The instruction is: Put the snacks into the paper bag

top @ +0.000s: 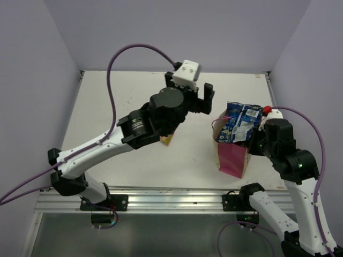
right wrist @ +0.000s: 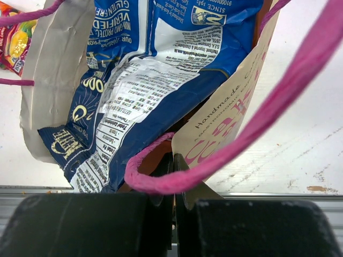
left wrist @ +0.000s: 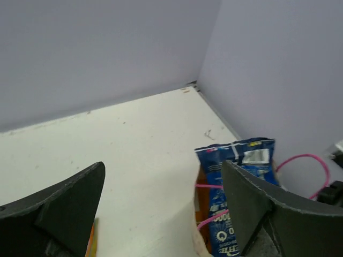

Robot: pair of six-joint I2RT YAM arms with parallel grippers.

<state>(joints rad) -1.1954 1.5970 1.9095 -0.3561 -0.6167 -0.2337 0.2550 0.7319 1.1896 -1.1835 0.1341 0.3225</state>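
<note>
I need to tilt my left gripper downward and lower it away from the paper bag (top: 232, 158), to the candy packet (top: 167, 140) that is still on the tabletop.
The paper bag (top: 232, 158) stands upright at the right of the table, beige with a magenta base. The blue-white packet (top: 240, 123) sticks out of its top, leaning right; it also shows in the left wrist view (left wrist: 241, 160) and the right wrist view (right wrist: 150, 69). Something orange-brown (left wrist: 202, 199) lies deeper in the bag. My right gripper (right wrist: 176, 160) is shut on the bag's wall (right wrist: 225, 123) at the rim, with a pink cord handle (right wrist: 241, 139) looped over it. My left gripper (left wrist: 163, 166) is open and empty, above and left of the bag. A small pink-yellow candy packet (top: 167, 140) lies under my left arm.
The candy packet also shows past the bag's left wall in the right wrist view (right wrist: 13, 43). Lilac walls close in the table (top: 123, 107) at the back and both sides. A metal rail (top: 171, 199) runs along the near edge.
</note>
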